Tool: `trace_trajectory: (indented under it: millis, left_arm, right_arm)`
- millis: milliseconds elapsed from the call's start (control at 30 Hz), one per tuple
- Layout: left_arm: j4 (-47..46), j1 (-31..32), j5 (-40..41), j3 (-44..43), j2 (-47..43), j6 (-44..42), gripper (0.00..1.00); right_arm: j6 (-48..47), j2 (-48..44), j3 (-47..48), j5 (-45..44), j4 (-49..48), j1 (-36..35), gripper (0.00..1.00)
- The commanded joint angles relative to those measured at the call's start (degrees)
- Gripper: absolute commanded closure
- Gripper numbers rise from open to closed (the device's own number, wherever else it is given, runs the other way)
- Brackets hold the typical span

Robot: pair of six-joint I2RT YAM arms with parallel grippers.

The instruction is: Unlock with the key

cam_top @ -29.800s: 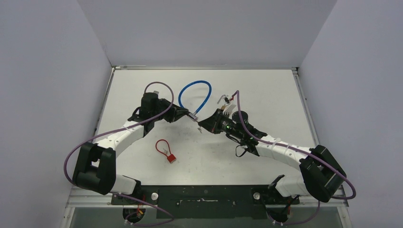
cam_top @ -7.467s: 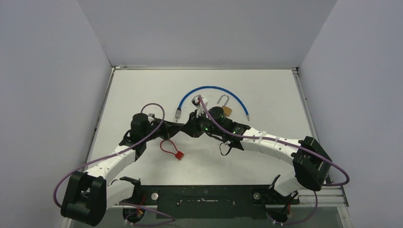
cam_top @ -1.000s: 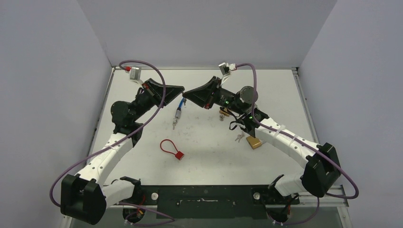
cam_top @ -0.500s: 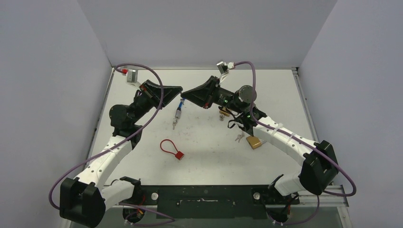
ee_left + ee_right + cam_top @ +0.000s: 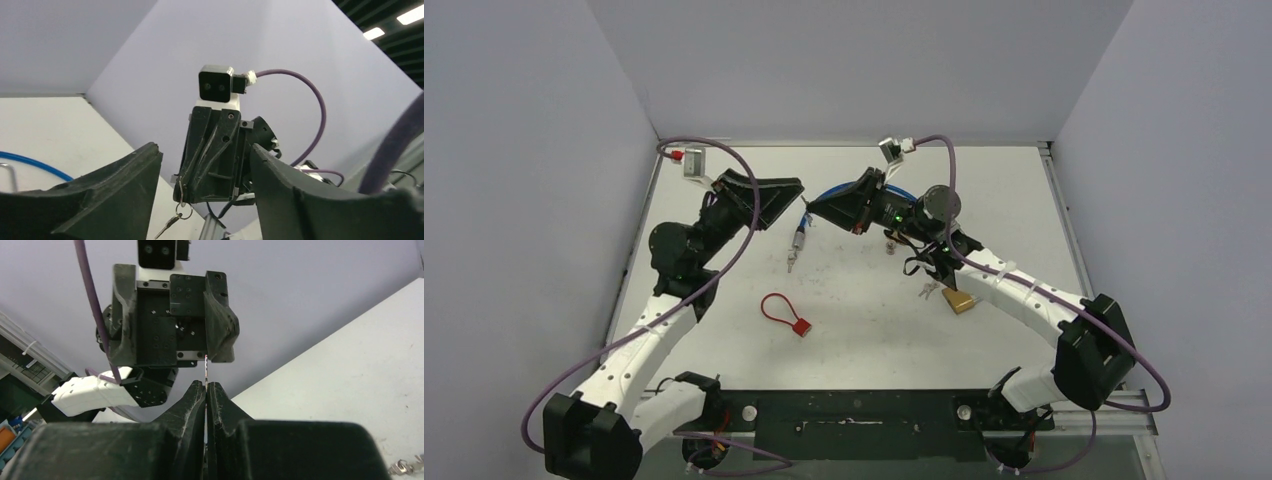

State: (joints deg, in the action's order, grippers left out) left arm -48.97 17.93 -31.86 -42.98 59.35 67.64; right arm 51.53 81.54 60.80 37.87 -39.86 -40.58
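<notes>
My left gripper needs to move back next, turn downward and lower onto the body of the red cable lock. The lock is nearer my base than this empty gripper.
My right gripper is raised over the back of the table, shut on a thin silver key seen edge-on between its pads. From that key a ring with a second key dangles. My left gripper faces it a short way off, open, with nothing between its fingers. The blue cable lock lies below them on the table, its metal end pointing toward me. A brass padlock lies by the right forearm.
A small red cable lock lies in front of the left arm. Loose keys rest beside the brass padlock. Another brass lock is partly hidden under the right arm. White walls close in the table's back and sides.
The left gripper has opened and let go of the key, drawing back slightly to the left. The right gripper stays shut on the key and has shifted a little left.
</notes>
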Motion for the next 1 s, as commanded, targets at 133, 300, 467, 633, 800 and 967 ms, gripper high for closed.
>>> trace_trajectory:
  millis: [133,300,467,633,800,967]
  left_arm:
    - [32.9,-0.9,16.3,-4.2,-6.8,-10.4,0.27]
    - [59.2,-0.9,28.1,-8.9,-6.8,-15.0,0.26]
    - [74.8,0.2,28.8,-11.1,-0.6,-17.6,0.29]
    - [79.7,5.5,33.9,-7.0,3.1,-15.2,0.34]
    - [83.2,9.9,37.8,-3.5,6.5,-10.5,0.32]
    - [89.8,13.8,39.9,-2.7,11.7,-5.2,0.3]
  right_arm:
    - [-1.0,-5.3,-4.4,-0.9,-1.5,1.4,1.0]
    - [-2.5,-7.6,-7.6,-0.9,1.4,1.4,1.0]
    - [-5.4,-9.8,-10.9,-2.7,9.1,1.4,1.0]
    - [-8.0,-12.5,-15.8,-6.3,15.7,1.4,1.0]
    - [-9.1,-15.0,-21.7,-8.9,17.6,1.3,1.0]
    - [-9.6,-17.7,-27.7,-11.4,17.4,1.3,1.0]
